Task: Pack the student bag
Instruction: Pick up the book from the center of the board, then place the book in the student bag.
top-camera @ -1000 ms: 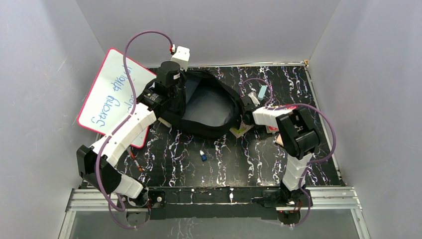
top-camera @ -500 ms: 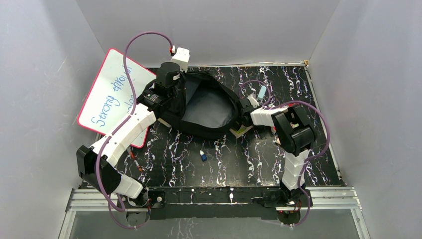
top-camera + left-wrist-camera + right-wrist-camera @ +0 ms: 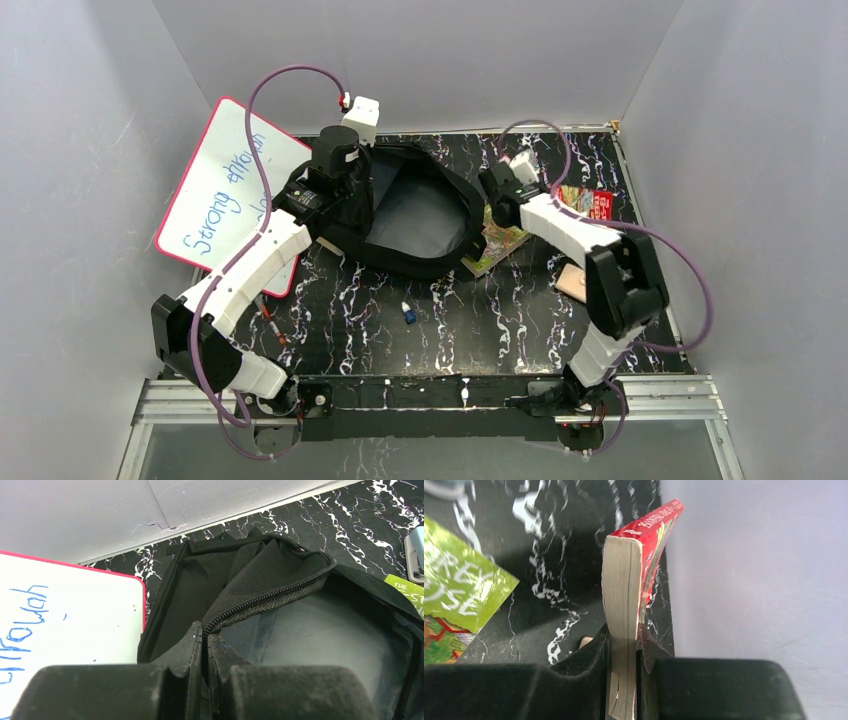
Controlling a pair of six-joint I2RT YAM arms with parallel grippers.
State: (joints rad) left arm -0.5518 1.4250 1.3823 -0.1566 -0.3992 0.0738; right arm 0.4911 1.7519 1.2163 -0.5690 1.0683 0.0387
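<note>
The right gripper swings across, down into the bag's grey-lined opening [image 3: 407,205], and releases the book next, as the bag lies to its left in the top view.
The student bag [image 3: 415,215], a black backpack, lies open at the back middle of the table, showing its grey lining. My left gripper [image 3: 354,198] is shut on the bag's zipper edge [image 3: 265,597] at its left rim and holds the opening up; the jaws pinch the zipper tape in the left wrist view [image 3: 206,642]. My right gripper [image 3: 548,195] is to the right of the bag, rolled on its side, and shut on a red paperback book [image 3: 588,202]. It grips the book by its page edge [image 3: 624,645] and holds it above the table. A green book [image 3: 500,240] lies by the bag's right side.
A red-framed whiteboard [image 3: 225,195] leans at the left wall. A small blue and white item [image 3: 408,312], a pen [image 3: 274,328] and a tan block [image 3: 575,281] lie on the table. The right wall is close behind the red book [image 3: 749,580]. A pale blue object [image 3: 416,550] sits past the bag.
My right arm has lifted the red book from beside the bag and swung it towards the back right, uncovering the green book. My left gripper still holds the zipper edge.
</note>
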